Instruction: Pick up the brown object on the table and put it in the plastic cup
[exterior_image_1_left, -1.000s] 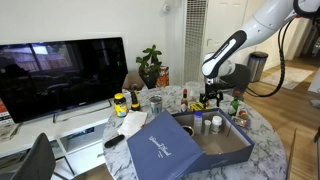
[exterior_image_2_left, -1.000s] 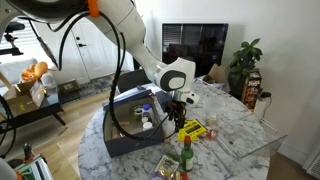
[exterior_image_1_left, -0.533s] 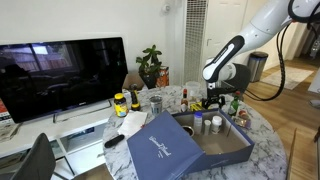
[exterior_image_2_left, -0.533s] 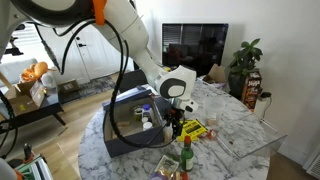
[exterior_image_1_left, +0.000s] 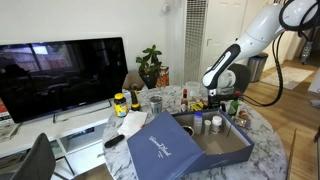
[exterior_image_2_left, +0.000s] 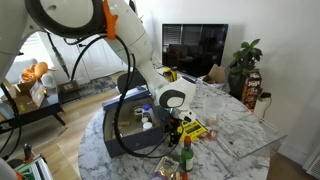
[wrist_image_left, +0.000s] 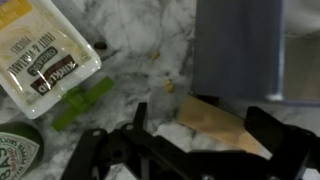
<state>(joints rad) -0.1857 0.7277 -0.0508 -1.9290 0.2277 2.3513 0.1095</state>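
Note:
The corner of the blue box crowds the brown object (wrist_image_left: 217, 123), so my gripper should move away from the box and bring its fingers around the object.
In the wrist view the brown object (wrist_image_left: 215, 122), a flat tan rectangular block, lies on the marble table (wrist_image_left: 130, 35) near the corner of the blue box (wrist_image_left: 238, 45). My gripper (wrist_image_left: 203, 125) is open and low over it, one black finger on each side, not touching it that I can see. In both exterior views the gripper (exterior_image_1_left: 213, 101) (exterior_image_2_left: 173, 122) hangs close to the tabletop beside the box and hides the brown object. A clear plastic cup (exterior_image_1_left: 155, 102) stands further back on the table.
An open blue box (exterior_image_1_left: 205, 142) (exterior_image_2_left: 128, 128) holds small bottles. A yellow-labelled packet (wrist_image_left: 45, 60) (exterior_image_2_left: 194, 128), a green clip (wrist_image_left: 84, 101) and a green bottle (wrist_image_left: 16, 150) (exterior_image_2_left: 186, 153) lie close by. More bottles (exterior_image_1_left: 237, 104) stand near the table edge.
The arm has come down towards the table beside the blue box. The jaws have stayed open.

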